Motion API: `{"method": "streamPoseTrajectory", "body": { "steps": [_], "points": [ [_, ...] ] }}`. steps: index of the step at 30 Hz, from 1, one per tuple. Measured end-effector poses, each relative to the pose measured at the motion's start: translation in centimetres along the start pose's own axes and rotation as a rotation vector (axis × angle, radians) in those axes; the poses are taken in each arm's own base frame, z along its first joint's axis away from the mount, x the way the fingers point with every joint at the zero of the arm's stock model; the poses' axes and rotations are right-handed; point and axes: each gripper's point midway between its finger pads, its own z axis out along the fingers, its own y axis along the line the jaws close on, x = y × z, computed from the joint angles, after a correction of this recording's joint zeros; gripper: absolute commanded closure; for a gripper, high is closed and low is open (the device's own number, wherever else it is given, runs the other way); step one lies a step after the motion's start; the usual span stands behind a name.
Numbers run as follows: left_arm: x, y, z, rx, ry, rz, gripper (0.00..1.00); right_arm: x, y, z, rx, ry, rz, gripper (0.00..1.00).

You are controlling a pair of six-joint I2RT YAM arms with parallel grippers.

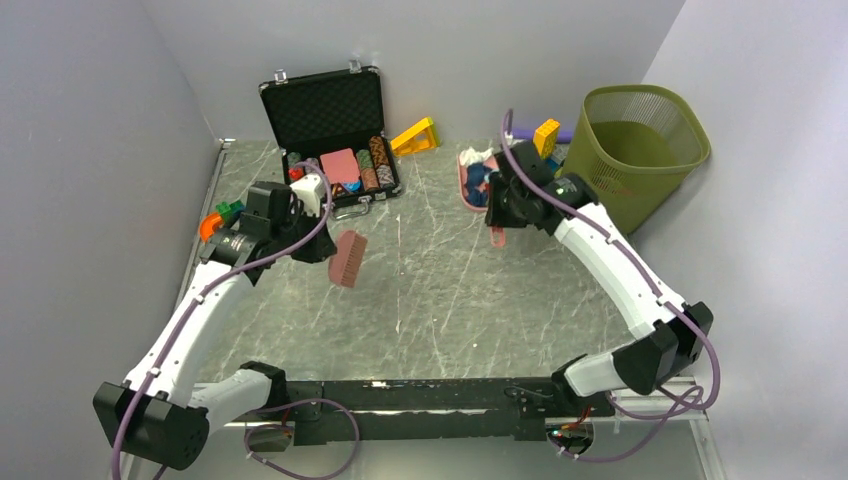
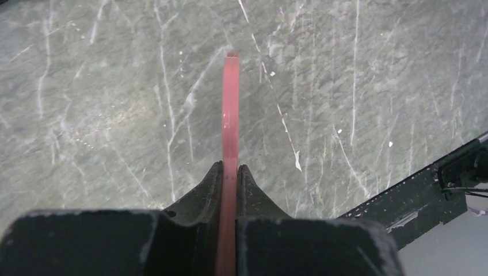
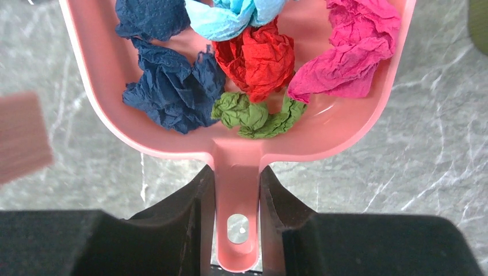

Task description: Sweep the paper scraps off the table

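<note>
The right gripper will raise and tip the dustpan over the olive bin's opening (image 1: 645,128), then lower it onto the table and let go of it, because the dustpan has scraps in it.
My right gripper (image 3: 237,178) is shut on the handle of a pink dustpan (image 3: 237,150). The pan holds several paper scraps: navy (image 3: 167,92), red (image 3: 259,60), green (image 3: 253,112), magenta (image 3: 351,54) and light blue (image 3: 230,17). In the top view the dustpan (image 1: 466,182) is held up in the air above the back of the table (image 1: 440,290), next to the bin, with my right gripper (image 1: 497,222) at its handle. My left gripper (image 2: 230,169) is shut on a pink brush (image 2: 230,109), seen edge-on above bare table. In the top view the brush (image 1: 347,259) hangs left of centre.
An olive mesh waste bin (image 1: 640,150) stands at the back right. An open black case (image 1: 330,130) with poker chips is at the back, with a yellow block (image 1: 415,136) beside it. Orange and green toys (image 1: 218,218) lie at the left wall.
</note>
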Motion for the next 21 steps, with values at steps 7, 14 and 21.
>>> {"method": "streamPoseTrajectory", "body": {
  "steps": [7, 14, 21],
  "points": [
    [1.2, -0.8, 1.8, 0.078, 0.029, -0.008, 1.00, -6.3, -3.2, -1.2, 0.019, -0.065, 0.145, 1.00],
    [3.4, -0.8, 2.8, 0.105, 0.092, -0.027, 1.00, -13.0, -8.2, -2.2, 0.010, -0.147, 0.313, 1.00],
    [4.5, -1.1, 3.3, 0.135, 0.114, -0.038, 1.00, -18.6, -12.0, -5.1, -0.119, -0.266, 0.482, 1.00]
  ]
}}
